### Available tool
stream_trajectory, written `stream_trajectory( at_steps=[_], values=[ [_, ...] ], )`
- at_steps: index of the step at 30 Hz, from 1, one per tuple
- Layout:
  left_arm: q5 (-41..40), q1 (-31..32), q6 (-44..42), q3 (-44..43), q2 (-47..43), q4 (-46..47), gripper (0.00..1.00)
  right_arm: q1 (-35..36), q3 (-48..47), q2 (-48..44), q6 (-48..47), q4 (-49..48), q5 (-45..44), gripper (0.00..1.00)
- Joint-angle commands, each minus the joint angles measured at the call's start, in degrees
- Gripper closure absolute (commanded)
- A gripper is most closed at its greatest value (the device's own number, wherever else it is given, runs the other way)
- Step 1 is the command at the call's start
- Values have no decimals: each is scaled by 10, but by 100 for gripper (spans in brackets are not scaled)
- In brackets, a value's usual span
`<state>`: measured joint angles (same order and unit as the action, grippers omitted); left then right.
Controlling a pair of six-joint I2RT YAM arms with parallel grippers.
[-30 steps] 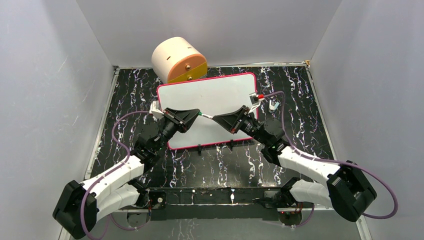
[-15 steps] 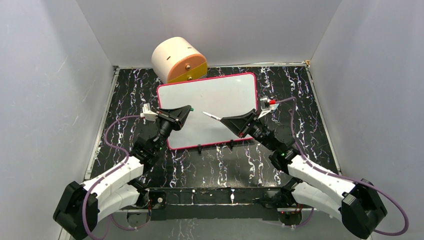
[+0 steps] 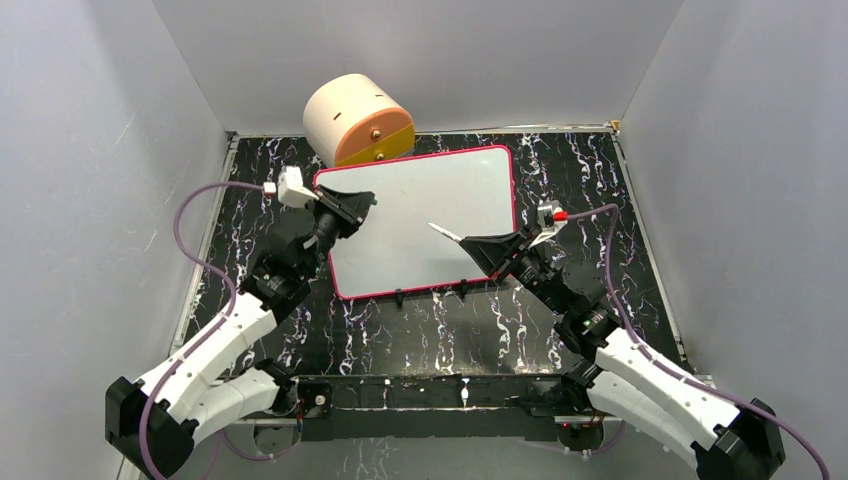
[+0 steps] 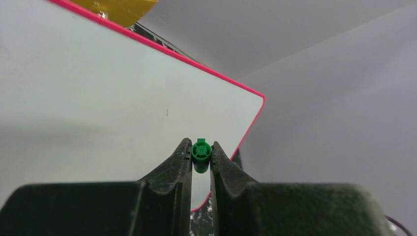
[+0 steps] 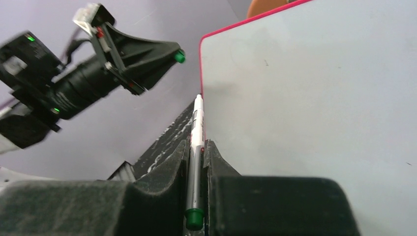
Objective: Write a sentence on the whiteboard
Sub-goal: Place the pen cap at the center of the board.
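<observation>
The left gripper goes left in the top view and down next to release the cap on the tabletop beside the whiteboard, since the cap overhangs the whiteboard's blank side.
The whiteboard (image 3: 425, 190) lies flat on the black marbled table, white with a red-pink rim. Its face is blank; no sentence shows on it. My left gripper (image 3: 368, 204) hovers over the board's left part, shut on a small green marker cap (image 4: 201, 152). My right gripper (image 3: 472, 243) is over the board's near right part, shut on a white and silver marker (image 5: 196, 147) whose uncapped tip (image 3: 436, 228) points left. The board also shows in the left wrist view (image 4: 98, 98) and the right wrist view (image 5: 319, 98). The left gripper with the cap (image 5: 180, 57) shows in the right wrist view.
A beige and orange cylindrical box (image 3: 358, 120) stands just behind the board's far left corner. Small black clips (image 3: 435, 292) line the board's near edge. Grey walls close in the table on three sides.
The two grippers have pulled apart. The left one moved up and left with the green cap; the right one drew back to the right with the uncapped marker.
</observation>
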<state>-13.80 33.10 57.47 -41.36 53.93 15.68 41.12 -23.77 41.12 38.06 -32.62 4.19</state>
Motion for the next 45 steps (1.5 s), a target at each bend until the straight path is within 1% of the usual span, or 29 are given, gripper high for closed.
stream_trajectory(
  at_steps=[1,6,10,13,19,21,22,25,28,33,41,45],
  values=[
    [-47,-4,-148,-83,26,-151,100,0,-33,-28,-73,56,-39,100],
    [-84,-27,-199,-129,32,-226,100,1,-41,-43,-98,85,-57,100],
    [-80,-83,-234,-176,53,-284,100,1,-45,-53,-113,99,-61,100],
    [-30,-152,-239,-195,73,-316,100,1,-50,-59,-126,111,-64,100],
    [41,-293,-253,-189,113,-323,100,1,-54,-73,-145,126,-65,100],
    [62,-325,-262,-186,135,-324,100,1,-53,-78,-148,128,-67,100],
    [78,-356,-267,-179,160,-319,100,1,-51,-84,-152,126,-67,100],
    [108,-387,-272,-167,200,-310,100,1,-48,-91,-159,123,-69,100],
    [109,-400,-286,-167,244,-311,100,0,-54,-88,-163,130,-72,100],
    [89,-403,-308,-161,296,-307,100,1,-58,-84,-163,136,-71,100],
    [92,-403,-359,-184,388,-356,100,1,-55,-68,-153,124,-64,100],
    [88,-403,-370,-185,408,-362,96,1,-56,-59,-150,118,-60,100]
  ],
)
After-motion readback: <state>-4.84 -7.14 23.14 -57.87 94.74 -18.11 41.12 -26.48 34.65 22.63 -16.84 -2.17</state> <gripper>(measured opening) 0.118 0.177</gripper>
